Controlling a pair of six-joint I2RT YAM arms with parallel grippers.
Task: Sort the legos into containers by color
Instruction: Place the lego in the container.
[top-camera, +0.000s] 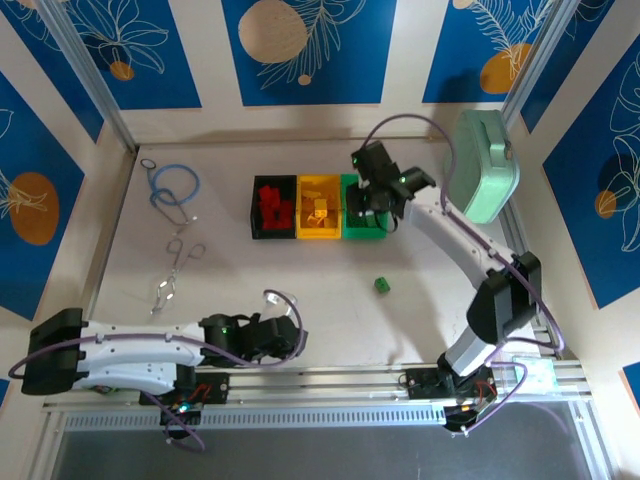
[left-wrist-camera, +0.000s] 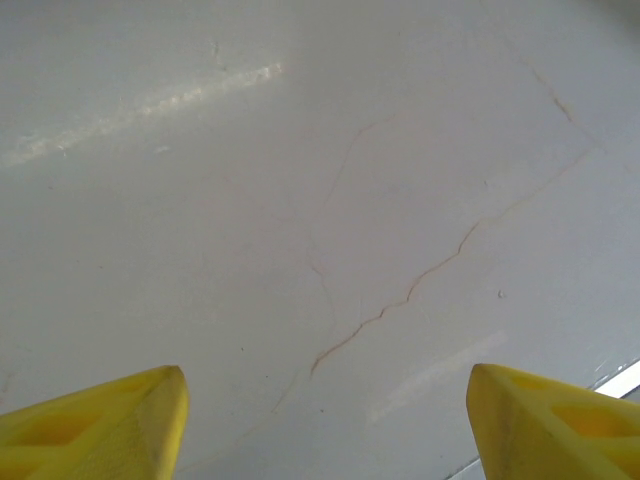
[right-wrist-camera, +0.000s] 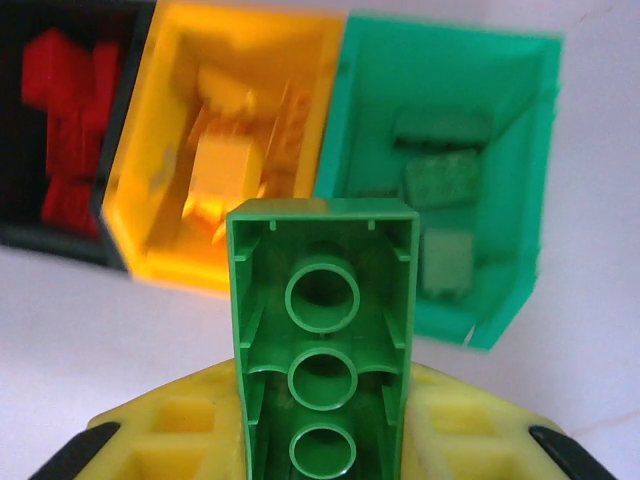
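Note:
My right gripper lowers the green lego into the green container (top-camera: 364, 222) (right-wrist-camera: 445, 170) below next and releases it there, since that container already holds green legos.
Three containers stand in a row at the back of the table: a black one (top-camera: 256, 210) with red legos (right-wrist-camera: 70, 120), a yellow one (top-camera: 319, 236) with yellow legos (right-wrist-camera: 225, 165), and a green one (top-camera: 362, 237) with green legos (right-wrist-camera: 445, 175). My right gripper (top-camera: 372, 195) hovers over the green container's near side, shut on a green lego (right-wrist-camera: 322, 340) whose hollow underside faces the camera. A small green lego (top-camera: 382, 285) lies loose on the table in front of the containers. My left gripper (top-camera: 297, 340) rests low by the front edge, open, with bare table between its yellow fingertips (left-wrist-camera: 120, 420).
A large mint-green case (top-camera: 482, 165) leans at the back right, close behind the right arm. A blue cable loop (top-camera: 175, 185) and metal forceps (top-camera: 178, 262) lie at the left. An aluminium rail (top-camera: 330, 382) runs along the front edge.

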